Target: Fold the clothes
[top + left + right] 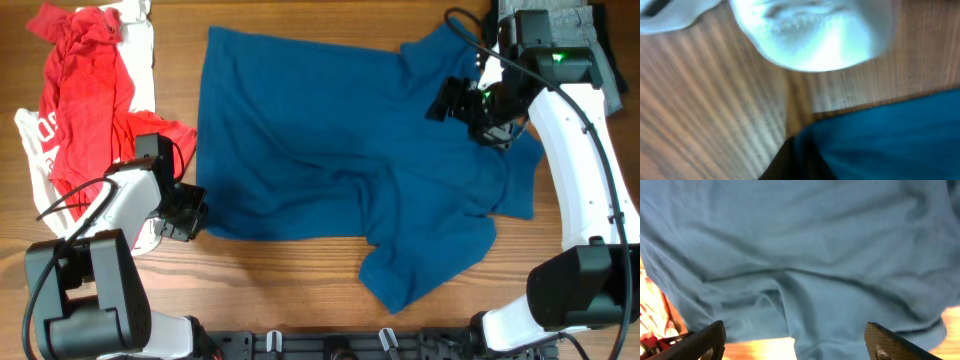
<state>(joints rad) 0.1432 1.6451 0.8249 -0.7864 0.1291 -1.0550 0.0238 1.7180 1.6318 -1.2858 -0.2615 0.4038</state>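
Observation:
My right gripper moves back and down onto the near tip of the rumpled part next, fingers open, because that cloth juts out over the bare wood.
A blue T-shirt (pixel 340 150) lies spread on the wooden table, with a rumpled lower right part. My left gripper (pixel 187 212) is at the shirt's lower left corner. In the left wrist view its dark fingers (pixel 792 162) meet at the edge of the blue cloth (pixel 890 140) and look shut on it; the view is blurred. My right gripper (pixel 468 102) hovers over the shirt's upper right part. In the right wrist view its two fingers (pixel 797 345) are wide apart and empty above the blue cloth (pixel 805 245).
A pile of red (pixel 85 90) and white (pixel 35 150) clothes lies at the left edge; the white cloth (pixel 815 35) also shows in the left wrist view. A grey folded item (pixel 580 25) sits at the top right corner. Bare wood (pixel 290 280) runs along the front.

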